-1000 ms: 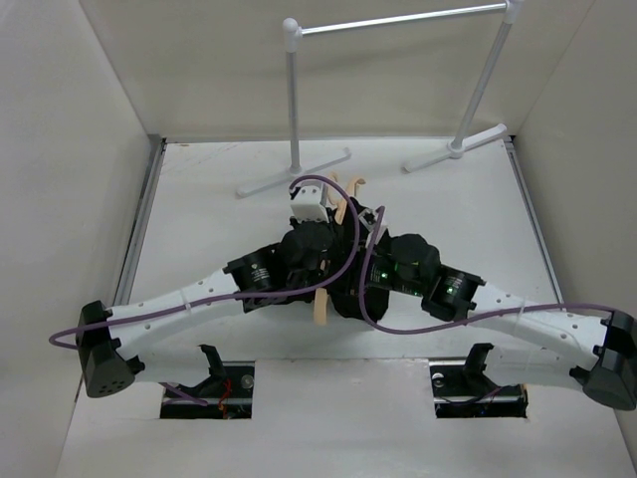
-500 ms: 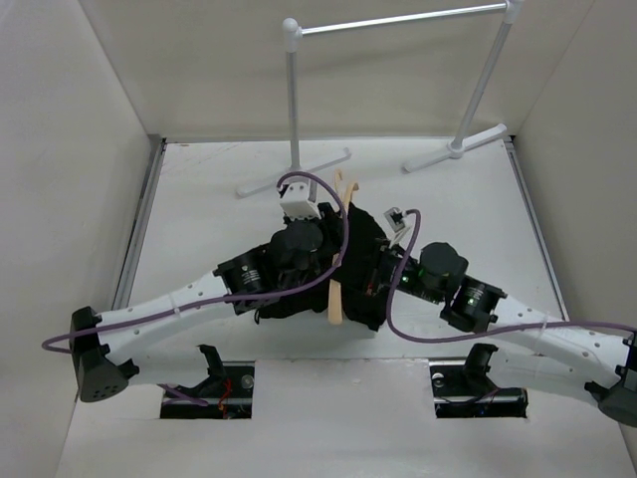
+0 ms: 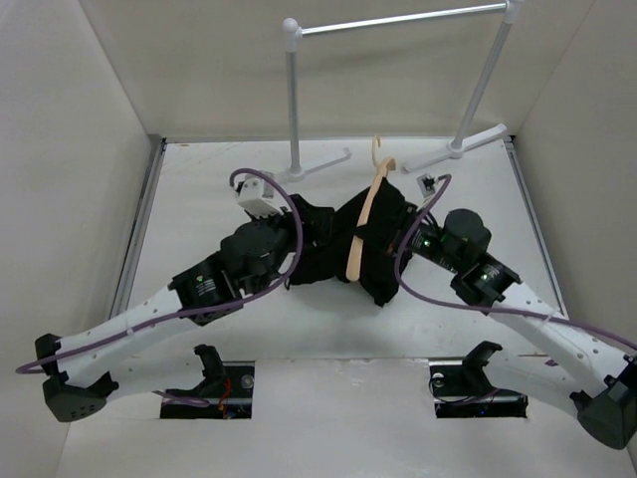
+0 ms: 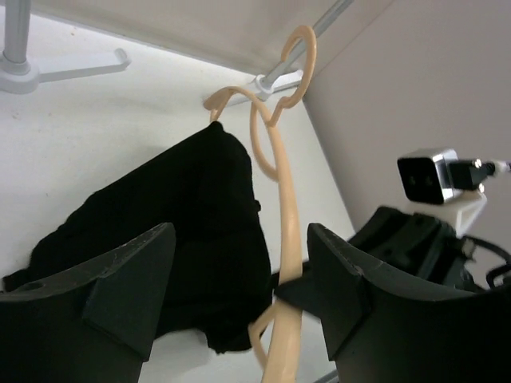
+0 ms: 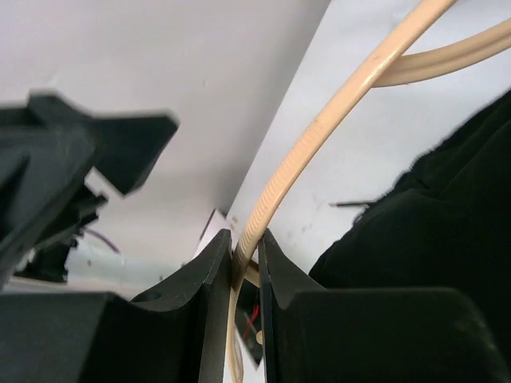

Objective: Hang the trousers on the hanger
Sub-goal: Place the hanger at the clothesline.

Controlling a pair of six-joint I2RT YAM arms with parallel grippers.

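My right gripper is holding the draped hanger, and next I need to raise it up and outward to the bare bar (image 3: 458, 13), lay its open hook over, and release.
The tan hanger (image 3: 362, 225) stands tilted over the middle of the table, hook (image 3: 378, 149) toward the back. My right gripper (image 5: 245, 243) is shut on its thin arm (image 5: 319, 128); from above the right gripper (image 3: 400, 233) sits just right of it. The black trousers (image 3: 323, 249) lie bunched around the hanger, with fabric on both sides of it. In the left wrist view the trousers (image 4: 184, 215) hang left of the hanger (image 4: 286, 231), and a dark strip crosses it. My left gripper (image 4: 239, 279) is open, holding nothing, its fingers either side of cloth and hanger.
The white-and-grey rail stand (image 3: 292, 90) rises at the back, its feet (image 3: 299, 169) on the table just behind the hanger's hook. White walls close in the left, right and back sides. The right arm's wrist camera (image 4: 431, 175) is close to my left gripper.
My left gripper opened, let go and drew back to the left. The right arm carried the hanger back and to the right, raising its hook end with the trousers around it.
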